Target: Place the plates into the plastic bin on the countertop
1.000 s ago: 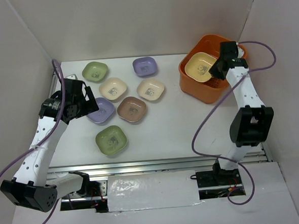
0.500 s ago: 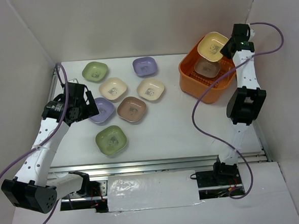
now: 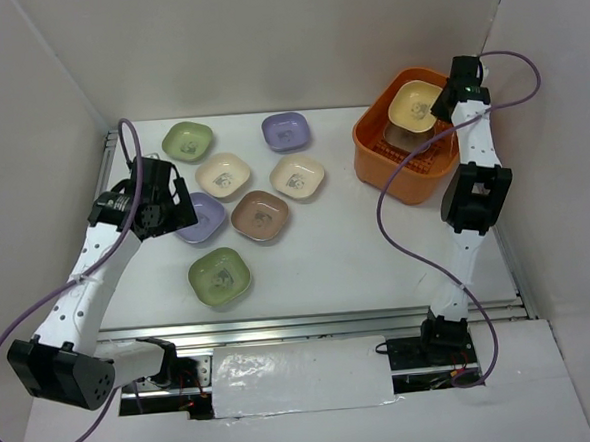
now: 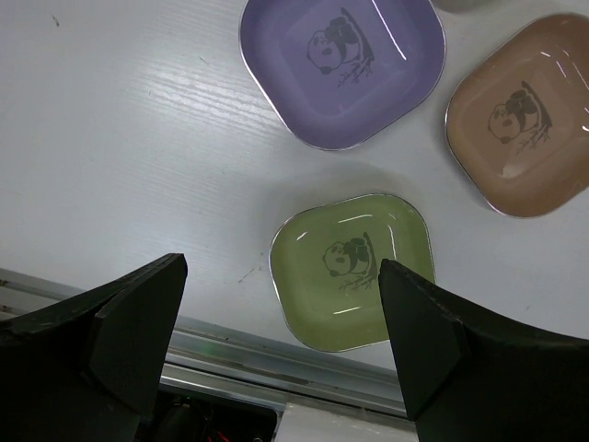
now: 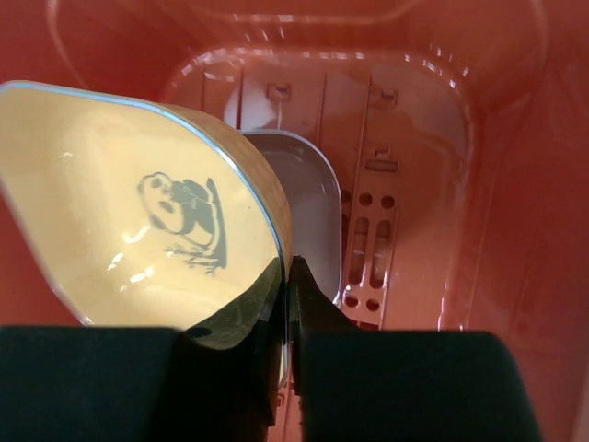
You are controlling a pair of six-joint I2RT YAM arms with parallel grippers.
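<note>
Next, the left gripper moves down and draws back onto the near green plate's rim.
My right gripper [image 3: 452, 97] is shut on the rim of a yellow plate [image 3: 415, 104] and holds it tilted over the orange plastic bin [image 3: 405, 186]. In the right wrist view the jaws [image 5: 290, 276] pinch the yellow plate's [image 5: 138, 212] edge above a greyish-brown plate [image 5: 313, 212] lying on the bin's slotted bottom [image 5: 405, 230]. My left gripper [image 3: 177, 210] is open and empty above a lilac plate [image 3: 203, 220]. In the left wrist view its fingers [image 4: 138, 341] frame a green plate [image 4: 352, 270].
Several more plates lie on the white countertop [image 3: 357, 247]: green [image 3: 188, 139], lilac [image 3: 287, 131], two cream [image 3: 223, 174] [image 3: 298, 176], brown [image 3: 261, 215] and green [image 3: 219, 276]. A metal rail [image 3: 311, 325] runs along the front edge. White walls enclose the surface.
My right gripper moved the yellow plate across the bin towards its far rim and lowered it a little. My left gripper shifted slightly down.
</note>
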